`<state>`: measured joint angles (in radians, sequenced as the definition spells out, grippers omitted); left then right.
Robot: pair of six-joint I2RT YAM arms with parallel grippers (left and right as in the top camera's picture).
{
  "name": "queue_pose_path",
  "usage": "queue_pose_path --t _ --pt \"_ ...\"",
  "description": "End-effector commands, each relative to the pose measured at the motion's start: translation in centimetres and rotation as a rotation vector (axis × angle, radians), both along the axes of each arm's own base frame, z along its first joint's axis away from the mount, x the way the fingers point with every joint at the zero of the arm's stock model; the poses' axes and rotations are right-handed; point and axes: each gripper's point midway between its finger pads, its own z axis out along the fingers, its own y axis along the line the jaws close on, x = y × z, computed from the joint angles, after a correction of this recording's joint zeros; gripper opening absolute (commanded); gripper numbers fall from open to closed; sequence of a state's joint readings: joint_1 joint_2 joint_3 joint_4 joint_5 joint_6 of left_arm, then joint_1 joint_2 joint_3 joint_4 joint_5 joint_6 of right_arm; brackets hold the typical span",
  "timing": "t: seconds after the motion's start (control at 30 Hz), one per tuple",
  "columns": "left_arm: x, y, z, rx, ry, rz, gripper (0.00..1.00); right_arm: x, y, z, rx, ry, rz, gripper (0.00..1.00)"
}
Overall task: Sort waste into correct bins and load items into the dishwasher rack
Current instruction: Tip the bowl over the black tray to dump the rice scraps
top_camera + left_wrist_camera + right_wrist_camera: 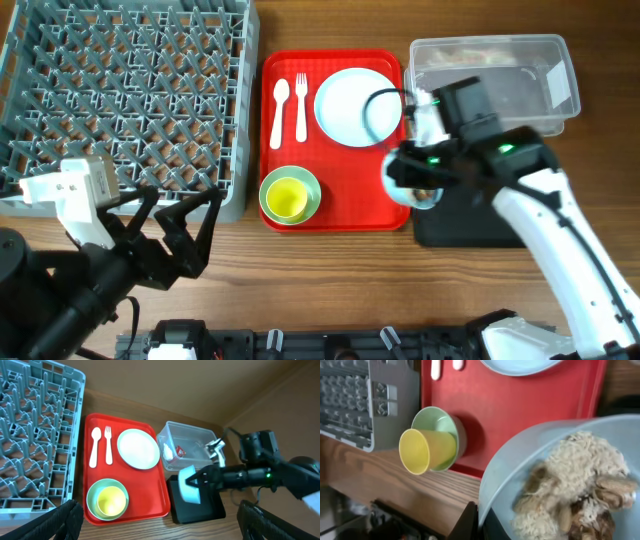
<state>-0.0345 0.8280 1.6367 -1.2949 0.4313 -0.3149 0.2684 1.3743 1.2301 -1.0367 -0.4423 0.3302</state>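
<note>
Next I need to bring my right gripper down to the red tray's bare near corner (370,194) below it and release the bowl, after tilting the crumbs into the black tray (460,225).
My right gripper (420,185) is shut on the rim of a pale blue bowl (520,475) that holds beige-white food crumbs (575,485). It holds the bowl above the black tray (460,225), beside the red tray's right edge. The red wrapper (179,451) lies in the clear tub (560,60). On the red tray (350,190) are a plate (350,105), a spoon (279,110), a fork (300,105) and a yellow cup (287,198) standing in the second bowl (268,190). My left gripper (180,205) is open and empty by the grey rack's (120,90) front right corner.
The rack holds nothing among its pegs. The clear tub stands behind the black tray at the right. Bare wooden table (330,280) runs along the front edge, between the two arms.
</note>
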Motion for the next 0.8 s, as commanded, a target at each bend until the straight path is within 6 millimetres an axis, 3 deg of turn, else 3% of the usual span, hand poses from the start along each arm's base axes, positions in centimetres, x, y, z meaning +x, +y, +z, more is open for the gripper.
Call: queue_pose_path --t 0.0,0.17,0.33,0.43,0.77 --pt "0.0 0.0 0.3 0.018 -0.019 -0.008 1.00 -0.3 -0.9 0.6 0.183 -0.020 0.090 0.04" --pt "0.0 0.0 0.3 0.018 -0.019 -0.008 1.00 -0.2 -4.1 -0.9 0.359 -0.029 0.034 0.05" --pt "0.0 0.0 0.3 0.018 -0.019 -0.008 1.00 -0.6 -5.7 -3.0 0.597 -0.042 -0.018 0.04" --pt "0.0 0.0 0.3 0.018 -0.019 -0.008 1.00 -0.4 -6.2 -2.9 0.737 -0.122 -0.011 0.04" --pt "0.0 0.0 0.3 0.018 -0.019 -0.008 1.00 0.5 -9.9 -2.4 0.789 -0.211 -0.124 0.04"
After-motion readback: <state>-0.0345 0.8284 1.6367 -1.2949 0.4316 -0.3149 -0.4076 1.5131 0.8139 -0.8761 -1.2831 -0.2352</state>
